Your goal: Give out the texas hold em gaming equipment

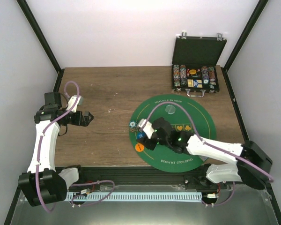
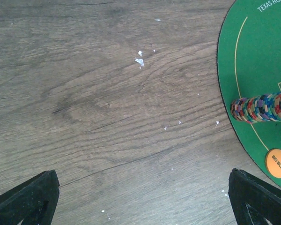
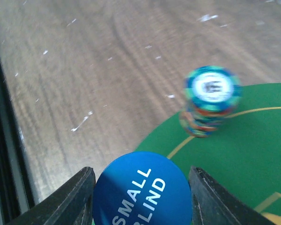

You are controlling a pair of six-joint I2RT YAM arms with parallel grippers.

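The BIG BLIND disc lies at this edge of the mat, so my right gripper will next swing across the mat, away from the stack of chips, and go down past the suit row's end.
In the right wrist view a blue disc [image 3: 143, 194] marked SMALL BLIND fills the gap between the two black fingers of my right gripper [image 3: 141, 177], which is shut on it. From above, the blue disc [image 1: 140, 136] sits at the left edge of the green mat [image 1: 196, 117], under my right gripper [image 1: 144, 132]. A stack of striped chips [image 3: 210, 101] stands just beyond on the mat's rim. An orange BIG BLIND disc [image 2: 277, 163] lies flat near the stack [image 2: 261, 108]. A grey disc [image 1: 169, 109] lies farther back. My left gripper [image 2: 143, 206] hangs wide open over bare wood.
A black hinged case [image 1: 195, 77] with rows of chips stands open at the back right. The wooden table [image 1: 107, 93] stretches left of the mat. A black rail [image 3: 0, 140] runs along the table's near edge.
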